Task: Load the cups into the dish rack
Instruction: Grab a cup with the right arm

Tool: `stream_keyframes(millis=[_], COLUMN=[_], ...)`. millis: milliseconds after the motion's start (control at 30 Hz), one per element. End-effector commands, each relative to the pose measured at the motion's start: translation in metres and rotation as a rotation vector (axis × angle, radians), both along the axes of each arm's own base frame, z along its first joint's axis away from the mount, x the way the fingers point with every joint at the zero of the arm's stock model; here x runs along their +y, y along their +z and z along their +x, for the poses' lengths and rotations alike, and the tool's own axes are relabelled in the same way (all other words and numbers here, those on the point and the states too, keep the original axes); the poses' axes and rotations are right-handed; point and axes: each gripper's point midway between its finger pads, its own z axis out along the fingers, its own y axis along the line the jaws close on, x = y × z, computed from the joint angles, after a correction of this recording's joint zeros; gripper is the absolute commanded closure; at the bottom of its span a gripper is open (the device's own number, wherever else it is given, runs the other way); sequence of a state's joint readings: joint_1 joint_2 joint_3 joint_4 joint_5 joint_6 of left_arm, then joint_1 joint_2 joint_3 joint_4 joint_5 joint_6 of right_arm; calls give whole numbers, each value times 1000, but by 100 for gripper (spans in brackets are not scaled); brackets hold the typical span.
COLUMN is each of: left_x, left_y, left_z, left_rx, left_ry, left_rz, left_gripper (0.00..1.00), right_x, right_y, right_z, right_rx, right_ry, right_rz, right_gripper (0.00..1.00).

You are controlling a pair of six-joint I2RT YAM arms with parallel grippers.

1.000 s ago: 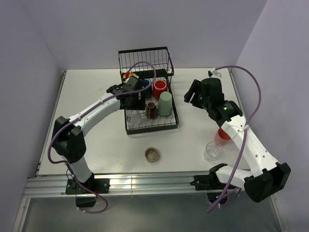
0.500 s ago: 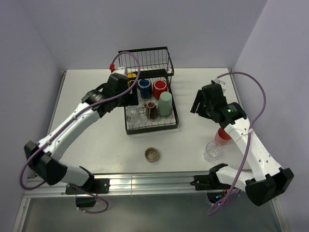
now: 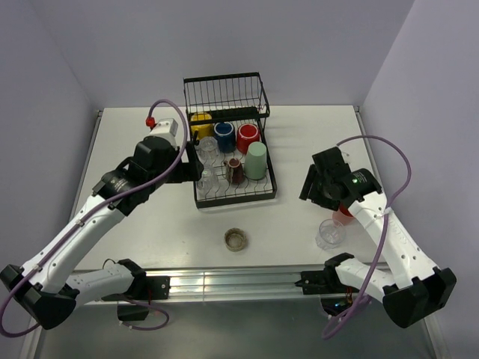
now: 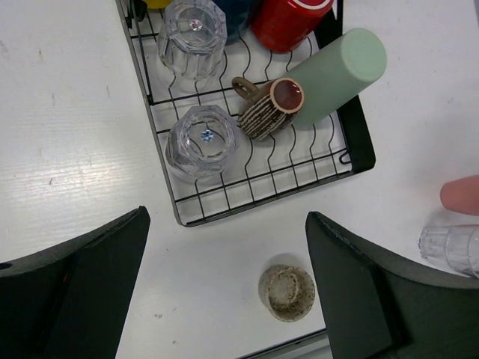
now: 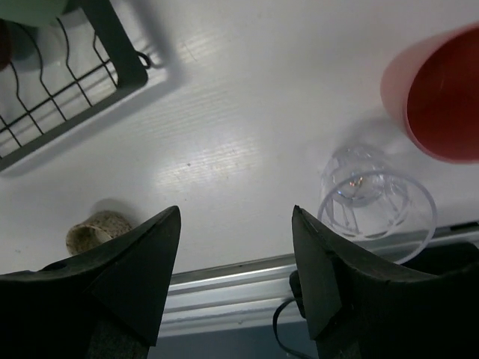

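The clear glass stands with its opening up, and its rack-side rim is free of the pink tumbler (image 3: 344, 212), so my right gripper will next lower and move back onto that rim.
The black wire dish rack (image 3: 199, 200) holds yellow (image 3: 200, 121), navy (image 3: 224, 136) and red (image 3: 248, 138) mugs, a green tumbler (image 4: 337, 71), a brown striped mug (image 4: 269, 105) and two clear glasses (image 4: 202, 142). On the table stand a low speckled cup (image 3: 236, 239), a clear glass (image 3: 329, 233) and a pink tumbler (image 3: 344, 212). My left gripper (image 4: 226, 217) hangs open and empty above the rack's near left corner. My right gripper (image 5: 236, 211) is open and empty over bare table, just left of the clear glass (image 5: 374, 202).
The rack's taller basket section (image 3: 224, 93) stands at the far end. An aluminium rail (image 3: 224, 284) runs along the table's near edge, close to the low cup and the clear glass. Walls close in the table on the left, back and right.
My left arm has drawn back from over the rack toward the left and near side. My right arm has come nearer, toward the clear glass. My left gripper has been opening, while my right gripper stayed open.
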State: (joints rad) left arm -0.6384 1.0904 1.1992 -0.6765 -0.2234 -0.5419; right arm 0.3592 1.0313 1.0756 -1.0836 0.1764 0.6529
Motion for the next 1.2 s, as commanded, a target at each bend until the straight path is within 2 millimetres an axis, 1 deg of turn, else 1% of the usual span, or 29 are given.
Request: stream_keyframes(millis=[0, 67, 200, 233, 300, 367, 467, 600, 667, 700, 733, 767, 833, 900, 1033, 1167], left_x=[-5, -7, -10, -10, -10, -10, -11, -10, -10, -10, -10, -11, -10, -8, -7, -8], left_y=[19, 21, 16, 17, 14, 13, 9, 8, 8, 8, 7, 7, 7, 7, 7, 8], left_z=[-3, -6, -9, -10, -11, -12, -12, -14, -13, -14, -13, -14, -14, -15, -14, -13], left_rx=[-63, -66, -57, -62, -58, -57, -49, -49, -49, -48, -47, -46, -45, -46, -46, -45], left_ry=[-33, -47, -65, -68, -67, -70, -73, -71, -71, -71, -69, -72, -72, -67, -63, -63], left_rz=[-66, -78, -91, -97, -99, -104, -105, -108, -108, -107, -106, -107, -106, -99, -93, -91], left_gripper=[8, 8, 9, 9, 9, 9, 9, 9, 9, 9, 9, 9, 9, 9, 9, 9], right_x=[-11, -17, -32, -37, -39, -41, -41, -40, -39, -38, -36, -35, -34, -37, -37, -40], right_y=[-2, -6, -14, -15, -18, -22, -36, -48, -53, -58, -61, -68, -75, -85, -93, -102], right_z=[-18, -26, -39, -42, -45, -46, -49, -50, -46, -48, -45, -47, -45, -44, -45, -45], right_rx=[21, 43, 85, 90, 97, 98, 145, 187, 184, 196, 192, 208, 218, 229, 243, 252], right_ry=[-65, -92, -197, -217, -259, -287, -310, -323, -332, -333, -333, -338, -341, -357, -361, -368], right_rz=[0, -19, -58, -75, -72, -67, -71, -80, -72, -70, -60, -61, -57, -75, -77, -92], right_gripper=[31, 30, 32, 36, 39, 39, 39, 39, 39, 39, 40, 40, 41, 41, 42, 46])
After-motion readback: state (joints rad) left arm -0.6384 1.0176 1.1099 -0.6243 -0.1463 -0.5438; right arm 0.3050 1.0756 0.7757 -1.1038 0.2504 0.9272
